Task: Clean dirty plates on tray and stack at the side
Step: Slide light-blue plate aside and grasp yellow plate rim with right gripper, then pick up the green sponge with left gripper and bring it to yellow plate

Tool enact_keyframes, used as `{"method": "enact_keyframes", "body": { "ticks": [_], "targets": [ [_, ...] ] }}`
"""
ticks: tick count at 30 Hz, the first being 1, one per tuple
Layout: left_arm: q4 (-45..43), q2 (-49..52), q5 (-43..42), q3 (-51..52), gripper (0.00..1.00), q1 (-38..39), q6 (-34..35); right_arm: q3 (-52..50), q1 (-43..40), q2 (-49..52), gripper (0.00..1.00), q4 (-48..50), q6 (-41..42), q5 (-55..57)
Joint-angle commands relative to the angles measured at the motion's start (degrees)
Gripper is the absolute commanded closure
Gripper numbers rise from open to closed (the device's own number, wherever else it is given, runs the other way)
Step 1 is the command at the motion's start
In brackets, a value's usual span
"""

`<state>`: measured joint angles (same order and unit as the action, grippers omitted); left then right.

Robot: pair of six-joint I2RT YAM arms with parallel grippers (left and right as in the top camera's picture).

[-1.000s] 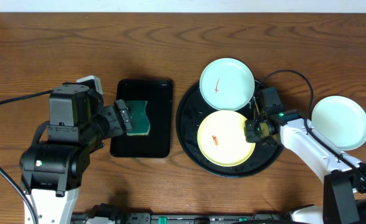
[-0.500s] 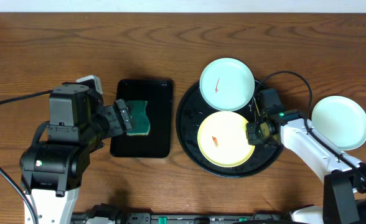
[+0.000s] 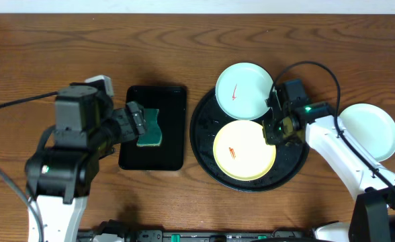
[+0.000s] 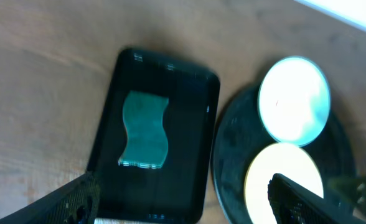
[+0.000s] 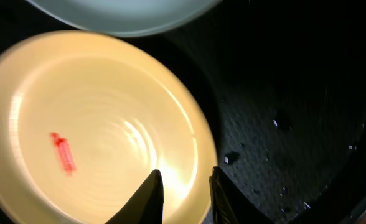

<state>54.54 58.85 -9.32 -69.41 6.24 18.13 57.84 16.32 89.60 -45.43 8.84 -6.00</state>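
My left gripper is open and should move down onto the teal sponge (image 3: 150, 128). The yellow plate (image 3: 243, 149) still has a red streak, and the sponge lies free in its tray.
On the round black tray (image 3: 203, 138) lie a pale yellow plate (image 3: 243, 149) with a red streak and a pale mint plate (image 3: 244, 91) resting over the far rim. A light blue plate (image 3: 367, 132) sits on the table to the right of the tray. My right gripper (image 3: 275, 130) is at the yellow plate's right edge. In the right wrist view its fingers (image 5: 152, 194) stand a little apart astride that plate's (image 5: 96, 124) rim. My left gripper (image 4: 189, 205) hangs wide open, holding nothing, above the teal sponge (image 4: 145, 129).
The sponge (image 3: 150, 129) lies in a smaller black rectangular tray (image 3: 174, 101) left of the round one. The round tray's floor (image 5: 282, 93) carries small crumbs and droplets. Bare wooden table surrounds both trays.
My right gripper has shifted a little toward the mint plate and its fingers have parted slightly. The left arm has nudged slightly right. The plates lie where they were.
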Motion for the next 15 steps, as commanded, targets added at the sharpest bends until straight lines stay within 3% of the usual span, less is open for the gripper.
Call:
{"method": "enact_keyframes", "body": {
  "ticks": [1, 6, 8, 12, 15],
  "targets": [
    [1.8, 5.4, -1.0, 3.0, 0.14, 2.2, 0.1, 2.6, -0.2, -0.1, 0.76, -0.3, -1.5, -3.8],
    [-0.6, 15.8, 3.0, 8.3, 0.19, 5.6, 0.8, 4.4, -0.2, -0.2, 0.76, -0.3, -1.5, -5.0],
    [-3.1, 20.7, 3.8, 9.3, 0.26, 6.2, 0.9, 4.9, -0.2, -0.2, 0.75, -0.2, -1.4, -5.0],
    [-7.3, 29.9, 11.1, 9.3, 0.32, 5.7, 7.0, 5.2, -0.2, -0.2, 0.75, -0.3, -1.4, -5.4],
    [-12.3, 35.6, 9.6, 9.3, 0.36, 5.4, 7.2, 5.2, -0.2, -0.2, 0.75, -0.5, -1.4, -6.6]
  ]
}}
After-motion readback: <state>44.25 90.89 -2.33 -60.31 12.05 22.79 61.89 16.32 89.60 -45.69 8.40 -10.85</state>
